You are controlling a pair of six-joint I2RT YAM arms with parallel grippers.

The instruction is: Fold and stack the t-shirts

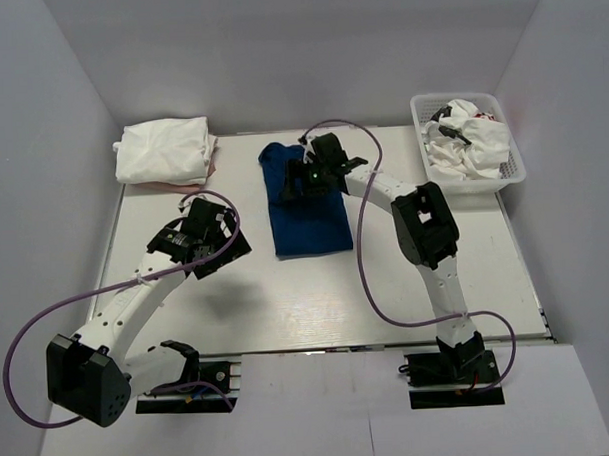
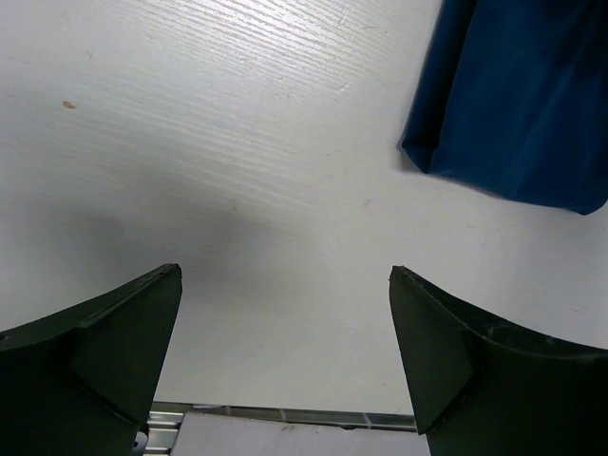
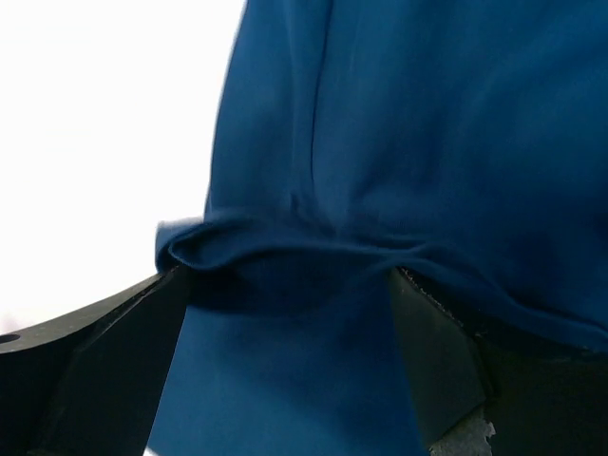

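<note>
The shirt's near corner (image 1: pixel 280 254) (image 2: pixel 424 158) lies uncovered beside my left gripper, so next I will move my left gripper toward the shirt, then lower its open fingers around that corner.
A navy blue t-shirt (image 1: pixel 304 206) lies folded into a long strip at the middle of the table. My right gripper (image 1: pixel 309 174) is down on its far end. In the right wrist view the gripper (image 3: pixel 285 275) stands open, and a raised fold of navy cloth (image 3: pixel 285 249) bunches between the two fingers. My left gripper (image 1: pixel 207 241) hovers left of the shirt, open and holding nothing (image 2: pixel 285 275), with the shirt's corner (image 2: pixel 513 104) off to the upper right. A folded white t-shirt (image 1: pixel 165 151) sits at the back left. More white t-shirts (image 1: pixel 467 140) fill the basket.
The white mesh basket (image 1: pixel 513 171) stands at the back right corner. Grey walls close in the table on the left, back and right. The table's near metal edge (image 2: pixel 285 415) shows just below the left fingers. Purple cables loop from both arms.
</note>
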